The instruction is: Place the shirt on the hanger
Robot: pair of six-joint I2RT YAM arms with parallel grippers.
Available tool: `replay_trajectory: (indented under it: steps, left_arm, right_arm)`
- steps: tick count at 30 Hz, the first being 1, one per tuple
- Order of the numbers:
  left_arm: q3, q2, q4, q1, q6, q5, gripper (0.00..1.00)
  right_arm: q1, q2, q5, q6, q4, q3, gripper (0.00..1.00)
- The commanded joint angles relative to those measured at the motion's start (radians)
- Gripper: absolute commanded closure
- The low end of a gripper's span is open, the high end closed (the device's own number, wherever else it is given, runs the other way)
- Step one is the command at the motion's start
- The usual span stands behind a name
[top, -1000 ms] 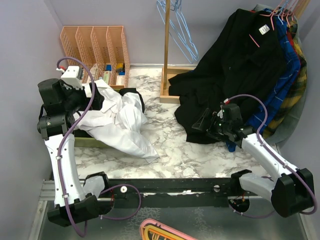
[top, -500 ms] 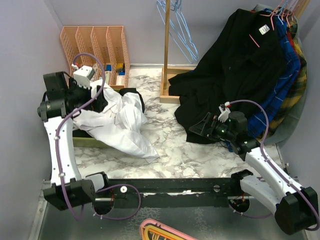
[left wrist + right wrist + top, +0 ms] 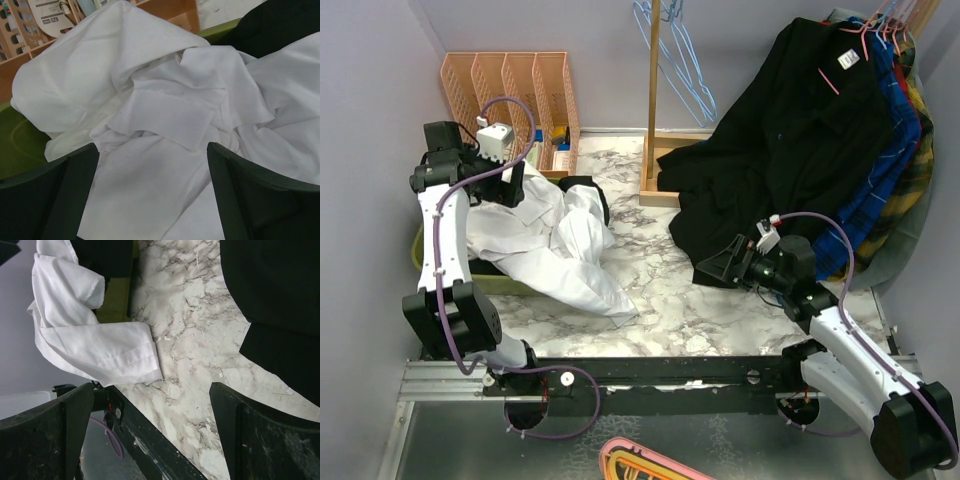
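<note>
The shirt's white fold [image 3: 508, 216] in the green bin [image 3: 490, 283] is right below the gap between the fingers of my open left gripper, so I should lower that gripper onto it next.
The white shirt [image 3: 560, 240] lies crumpled, half in a green bin [image 3: 490, 283] at the left and half spilled onto the marble table. My left gripper [image 3: 520, 190] is open and hovers just over the pile's back left. In the left wrist view the shirt [image 3: 165, 115] fills the gap between the wide-apart fingers of this gripper [image 3: 152, 150]. The light-blue hangers hang on the wooden stand at the back. My right gripper [image 3: 720, 265] is open and empty, low over the table. In its own view this gripper [image 3: 151, 390] faces bare marble tabletop [image 3: 100, 352].
An orange file rack [image 3: 510, 90] stands behind the bin. A wooden stand [image 3: 653, 100] rises at the back centre. A black shirt [image 3: 790, 130] drapes onto the table at the right, beside blue and plaid garments [image 3: 900, 140] on pink hangers [image 3: 865, 35]. A black garment [image 3: 588, 190] lies behind the shirt.
My left arm has swung down and back, bringing its gripper over the shirt pile. My right gripper has moved a little left and toward the near edge. The shirt has barely shifted.
</note>
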Motion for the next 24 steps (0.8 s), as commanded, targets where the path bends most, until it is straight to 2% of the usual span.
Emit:
replay_trajectory:
  steps: [1,5,10,14,18,24]
  left_arm:
    - [0.025,0.055,0.061,0.002,0.073,-0.117,0.08]
    - [0.009,0.115,0.037,0.002,0.127,-0.149,0.11]
    - [-0.079,0.132,0.109,0.002,0.119,-0.143,0.13]
    - [-0.067,0.157,0.093,0.002,0.116,-0.181,0.17]
    - [-0.040,0.116,0.027,0.002,0.161,-0.224,0.18]
    - [-0.006,0.103,-0.188,0.003,0.378,-0.191,0.20]
  right_arm:
    - [0.000,-0.066,0.000,-0.005,0.007,-0.005,0.00]
    - [0.000,-0.095,0.019,-0.016,-0.028,-0.009,0.00]
    - [0.000,-0.097,0.007,-0.001,-0.010,-0.026,0.00]
    - [-0.001,-0.087,0.003,-0.010,-0.019,-0.012,0.00]
    - [0.000,-0.091,0.003,-0.032,-0.041,0.008,0.00]
    - [0.000,-0.068,-0.017,-0.027,0.002,-0.009,0.00]
